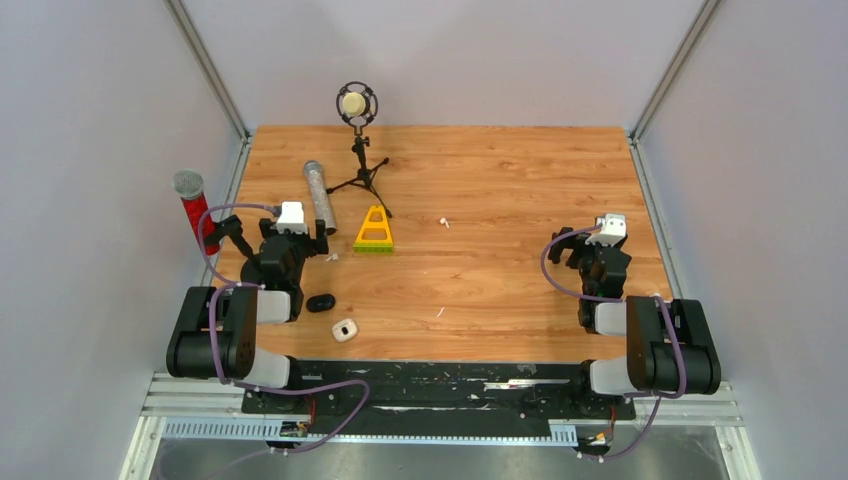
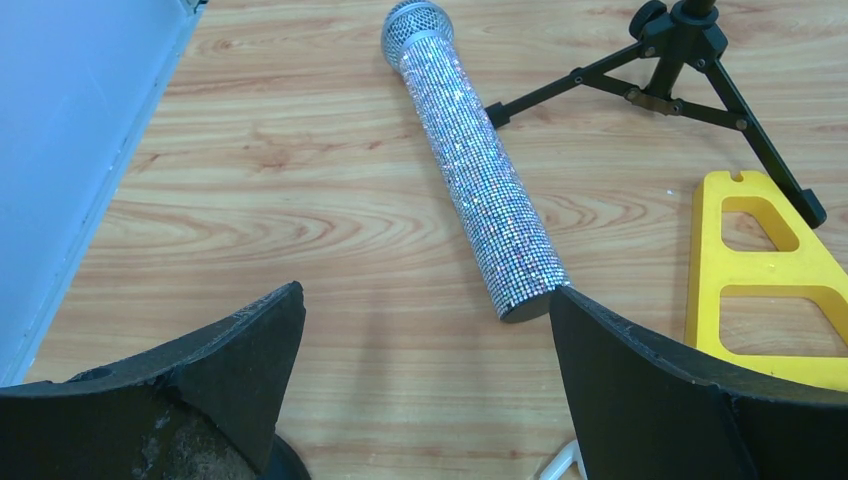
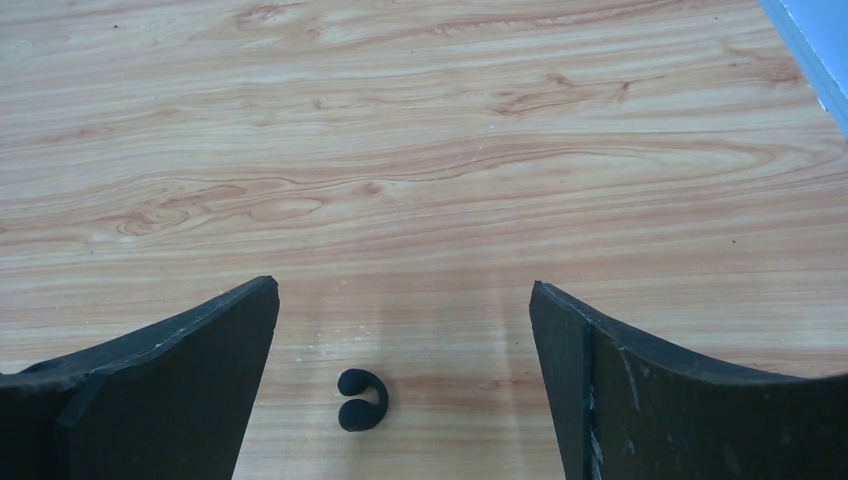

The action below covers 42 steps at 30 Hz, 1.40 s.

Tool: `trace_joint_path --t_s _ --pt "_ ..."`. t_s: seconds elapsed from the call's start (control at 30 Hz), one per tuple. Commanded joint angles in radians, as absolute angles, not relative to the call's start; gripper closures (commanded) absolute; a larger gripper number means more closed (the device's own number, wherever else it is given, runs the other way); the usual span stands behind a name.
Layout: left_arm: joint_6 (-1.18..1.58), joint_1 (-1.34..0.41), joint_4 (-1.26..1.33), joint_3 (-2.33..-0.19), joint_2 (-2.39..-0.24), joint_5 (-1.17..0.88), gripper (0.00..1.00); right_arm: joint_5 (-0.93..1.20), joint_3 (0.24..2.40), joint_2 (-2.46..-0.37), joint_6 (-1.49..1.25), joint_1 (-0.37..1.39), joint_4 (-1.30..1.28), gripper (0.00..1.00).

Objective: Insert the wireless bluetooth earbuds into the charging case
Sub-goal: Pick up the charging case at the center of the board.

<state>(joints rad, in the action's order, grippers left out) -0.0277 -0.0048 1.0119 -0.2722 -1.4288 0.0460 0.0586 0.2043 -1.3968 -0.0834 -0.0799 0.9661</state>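
The black oval object is nearer the arm's base than my open left gripper, so I will draw back, turn and lower around it.
The white charging case lies near the table's front edge, in front of the left arm. Tiny white earbud specks lie at mid-table and nearer the front. Another small white piece shows beside the right finger in the left wrist view. My left gripper is open and empty over bare wood, behind the case. My right gripper is open and empty at the right side, with a small black C-shaped piece on the wood between its fingers.
A glittery silver microphone lies ahead of the left gripper. A tripod mic stand and a yellow triangular frame are right of it. A black oval object lies by the case. A red microphone stands at the left edge.
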Motion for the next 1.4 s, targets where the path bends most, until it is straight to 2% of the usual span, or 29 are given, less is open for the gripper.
trace_joint_path --t_s 0.0,0.1,0.2,0.33,0.43,0.47,0.57,0.73,0.87,1.0,1.03,1.1,1.2,1.27,1.37 --pt "-0.034 -0.005 1.019 -0.295 -1.414 0.046 0.00 0.036 0.256 -1.345 -0.087 -0.078 0.952 0.00" --pt "-0.033 -0.005 1.005 -0.298 -1.411 0.044 0.00 0.012 0.367 -1.267 -0.108 -0.078 0.679 0.00" --pt "-0.056 -0.005 0.987 -0.305 -1.400 0.002 0.00 0.008 0.420 -1.220 -0.128 -0.078 0.574 0.00" --pt "-0.133 -0.005 0.716 -0.395 -1.258 -0.208 0.00 0.084 0.486 -1.168 -0.159 -0.078 0.450 0.00" --pt "-0.205 -0.005 0.317 -0.568 -1.234 -0.427 0.02 0.141 0.533 -1.148 -0.205 -0.078 0.359 0.00" --pt "-0.275 -0.007 0.211 -0.608 -1.226 -0.477 0.06 0.157 0.551 -1.143 -0.220 -0.078 0.331 0.00" --pt "-0.534 -0.019 -0.350 -0.804 -1.199 -0.640 0.10 0.231 0.604 -1.129 -0.253 -0.077 0.248 0.00" --pt "-0.921 -0.030 -1.031 -0.975 -1.139 -0.549 0.01 0.353 0.618 -1.093 -0.276 -0.039 0.227 0.00" --pt "-1.066 -0.034 -1.145 -0.918 -1.122 -0.408 0.00 0.378 0.611 -1.073 -0.271 -0.005 0.238 0.00" --pt "-1.164 -0.035 -1.067 -0.840 -1.137 -0.311 0.04 0.437 0.619 -1.070 -0.284 -0.005 0.242 0.00" --pt "-1.233 -0.035 -1.049 -0.830 -1.140 -0.307 0.08 0.446 0.617 -1.068 -0.286 -0.004 0.243 0.00" --pt "-1.300 -0.033 -0.979 -0.802 -1.155 -0.306 0.08 0.447 0.607 -1.066 -0.285 0.026 0.247 0.00" --pt "-1.343 -0.033 -0.889 -0.798 -1.193 -0.352 0.06 0.429 0.588 -1.053 -0.281 0.031 0.252 0.00" --pt "-1.373 -0.033 -0.889 -0.811 -1.228 -0.392 0.02 0.431 0.577 -1.042 -0.284 0.032 0.259 0.00" --pt "-1.422 -0.032 -0.909 -0.808 -1.280 -0.425 0.00 0.434 0.566 -1.025 -0.281 0.037 0.271 0.00"
